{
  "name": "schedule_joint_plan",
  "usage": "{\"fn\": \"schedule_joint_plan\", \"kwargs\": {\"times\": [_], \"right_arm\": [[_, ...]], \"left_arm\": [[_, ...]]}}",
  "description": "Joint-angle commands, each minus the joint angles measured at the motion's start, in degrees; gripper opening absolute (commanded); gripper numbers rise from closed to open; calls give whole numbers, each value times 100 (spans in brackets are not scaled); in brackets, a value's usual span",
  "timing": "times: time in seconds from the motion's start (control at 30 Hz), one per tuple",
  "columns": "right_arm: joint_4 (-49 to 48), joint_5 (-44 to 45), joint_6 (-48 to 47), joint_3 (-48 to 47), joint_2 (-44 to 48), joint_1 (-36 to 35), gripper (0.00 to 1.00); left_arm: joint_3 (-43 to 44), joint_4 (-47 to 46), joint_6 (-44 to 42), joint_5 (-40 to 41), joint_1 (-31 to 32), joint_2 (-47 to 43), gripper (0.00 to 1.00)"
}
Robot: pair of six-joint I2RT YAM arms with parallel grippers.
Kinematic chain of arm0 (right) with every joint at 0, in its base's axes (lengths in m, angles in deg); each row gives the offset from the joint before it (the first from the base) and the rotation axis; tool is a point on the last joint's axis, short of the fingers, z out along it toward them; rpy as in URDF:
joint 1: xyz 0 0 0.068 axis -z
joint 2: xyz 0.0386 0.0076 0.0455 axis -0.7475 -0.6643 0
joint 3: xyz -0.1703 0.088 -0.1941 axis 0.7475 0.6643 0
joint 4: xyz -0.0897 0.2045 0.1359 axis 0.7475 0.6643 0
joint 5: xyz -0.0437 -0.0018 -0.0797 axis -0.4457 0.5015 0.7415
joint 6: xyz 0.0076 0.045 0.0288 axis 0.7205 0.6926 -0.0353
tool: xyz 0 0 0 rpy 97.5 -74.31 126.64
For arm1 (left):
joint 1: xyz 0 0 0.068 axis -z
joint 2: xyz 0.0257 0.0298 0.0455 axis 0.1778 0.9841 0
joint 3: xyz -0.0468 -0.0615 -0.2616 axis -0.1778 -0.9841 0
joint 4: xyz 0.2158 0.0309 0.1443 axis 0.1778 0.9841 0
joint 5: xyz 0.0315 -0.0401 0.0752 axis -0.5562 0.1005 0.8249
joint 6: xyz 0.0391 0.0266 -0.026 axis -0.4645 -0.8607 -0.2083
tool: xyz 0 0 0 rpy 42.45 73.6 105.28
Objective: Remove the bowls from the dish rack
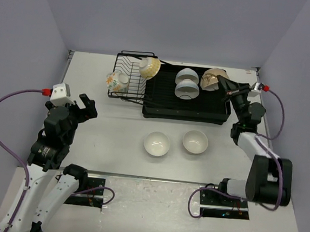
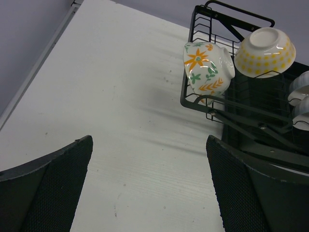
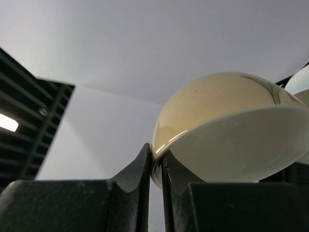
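My right gripper's bowl comes back, turns upright and lowers inside the cream bowl nearer that gripper for release next, because that one sits open and empty.
The black dish rack (image 1: 183, 105) lies at the back of the table. Its wire basket (image 1: 127, 75) holds a flowered bowl (image 1: 116, 82) and a yellow-patterned bowl (image 1: 149, 68); both also show in the left wrist view, the flowered bowl (image 2: 207, 67) and the yellow-patterned bowl (image 2: 265, 52). Two white bowls (image 1: 186, 83) stand in the tray. My right gripper (image 1: 226, 85) is shut on the rim of a cream bowl (image 1: 213, 79), held over the tray's right end, as the right wrist view shows (image 3: 227, 125). My left gripper (image 1: 86, 105) is open and empty, left of the rack.
Two cream bowls sit upright on the table in front of the tray, one on the left (image 1: 157, 144) and one on the right (image 1: 195, 142). Grey walls close in the table on three sides. Cables run from both arms.
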State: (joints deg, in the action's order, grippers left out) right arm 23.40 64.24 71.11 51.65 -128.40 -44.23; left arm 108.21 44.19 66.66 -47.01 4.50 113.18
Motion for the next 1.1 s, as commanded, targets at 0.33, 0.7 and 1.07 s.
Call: {"fn": "schedule_joint_plan", "kwargs": {"times": [0.33,0.7,1.07], "right_arm": [[8782,164,-7161,-2720,3650,-1142,0],[11800,3170,-7717,-3232,2658,-3349,0],[11599,3698,-7375,-2573,1207,-4342,0]], "left_arm": [[-24,-218,-132,-124,-42,-86,100],[-33,-191,-123,-150,-42,-244,100],[-51,-182,-123,-177,-33,-420,100]]}}
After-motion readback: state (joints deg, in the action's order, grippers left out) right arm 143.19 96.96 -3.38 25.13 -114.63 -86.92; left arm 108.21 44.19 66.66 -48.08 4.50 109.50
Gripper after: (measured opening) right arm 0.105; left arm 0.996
